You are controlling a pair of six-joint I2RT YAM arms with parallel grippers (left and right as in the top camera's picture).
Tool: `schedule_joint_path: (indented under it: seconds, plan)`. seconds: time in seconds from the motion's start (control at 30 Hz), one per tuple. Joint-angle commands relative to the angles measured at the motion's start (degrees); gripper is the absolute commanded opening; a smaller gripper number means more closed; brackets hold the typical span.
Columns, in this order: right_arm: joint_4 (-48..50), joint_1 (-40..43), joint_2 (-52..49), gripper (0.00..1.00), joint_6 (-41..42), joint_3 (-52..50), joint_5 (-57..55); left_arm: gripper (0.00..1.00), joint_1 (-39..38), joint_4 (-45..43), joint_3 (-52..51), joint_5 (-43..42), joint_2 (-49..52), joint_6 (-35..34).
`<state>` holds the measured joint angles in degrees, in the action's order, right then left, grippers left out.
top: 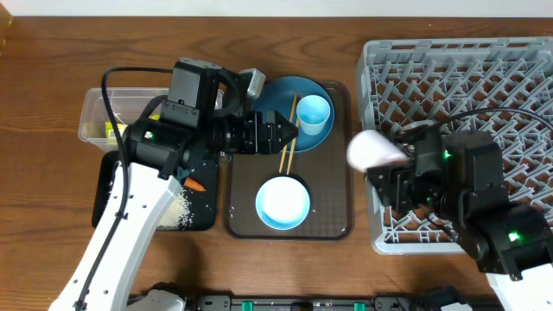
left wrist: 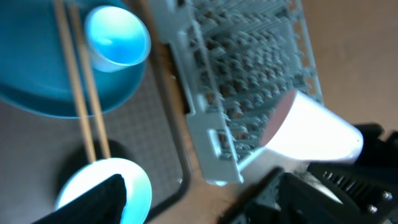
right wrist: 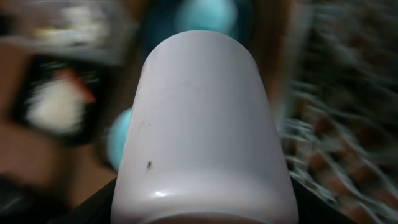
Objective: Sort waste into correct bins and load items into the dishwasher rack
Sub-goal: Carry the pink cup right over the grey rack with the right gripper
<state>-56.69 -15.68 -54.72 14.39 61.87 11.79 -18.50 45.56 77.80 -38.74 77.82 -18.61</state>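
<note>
The right gripper should carry the pink cup outward and down next and let go of it there, because the rack's wires by the brown tray are empty.
My left gripper [top: 285, 134] hangs open over the dark blue plate [top: 275, 93], the gap between its fingers to the right, in the left wrist view, of the two wooden chopsticks [top: 283, 160] lying across the plate. In the left wrist view the chopsticks [left wrist: 84, 93] rest on the plate [left wrist: 37, 81] beside the light blue cup [left wrist: 115, 37], with nothing between the fingers of my left gripper [left wrist: 193, 186]. My right gripper [top: 390, 166] is shut on the pink cup [top: 373, 151], held on its side at the left edge of the grey dishwasher rack [top: 467, 78]. That cup [right wrist: 205, 124] fills the right wrist view.
The light blue bowl [top: 282, 203] sits on the brown tray [top: 337, 220]. A clear container [top: 99, 108] holds something yellow-green. The black tray [top: 108, 190] holds a carrot [top: 196, 184] and rice [top: 175, 212].
</note>
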Motion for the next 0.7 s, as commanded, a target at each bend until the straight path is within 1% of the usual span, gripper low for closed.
schedule_joint_path:
  seconds: [0.0,0.13,0.3,0.33,0.37,0.53,0.67]
  plan:
    - [-1.4,2.7,-2.1,0.31,2.7,1.0,-12.4,0.85,0.1,-0.2,0.0,5.4,0.1,0.6]
    - [-3.5,5.8,-6.3,0.3,2.0,1.1,-11.7,0.89,0.1,-0.2,0.0,5.4,0.1,0.6]
    - [-3.7,8.6,-12.3,0.29,-0.1,2.8,-11.6,0.92,0.1,-0.2,0.0,5.4,0.1,0.6]
    - [-3.9,9.0,-13.4,0.29,-0.4,4.0,-11.6,0.92,0.1,-0.2,0.0,5.4,0.1,0.6]
    - [-4.3,9.4,-14.3,0.29,-0.8,5.4,-11.6,0.95,0.1,-0.2,0.0,5.4,0.1,0.6]
    - [-8.3,10.9,-20.3,0.29,-2.2,15.4,-12.3,0.96,0.1,-0.2,0.0,5.4,0.1,0.6]
    - [-11.8,11.0,-25.4,0.29,-3.1,21.3,-12.5,0.97,0.1,-0.2,0.0,5.4,0.1,0.6]
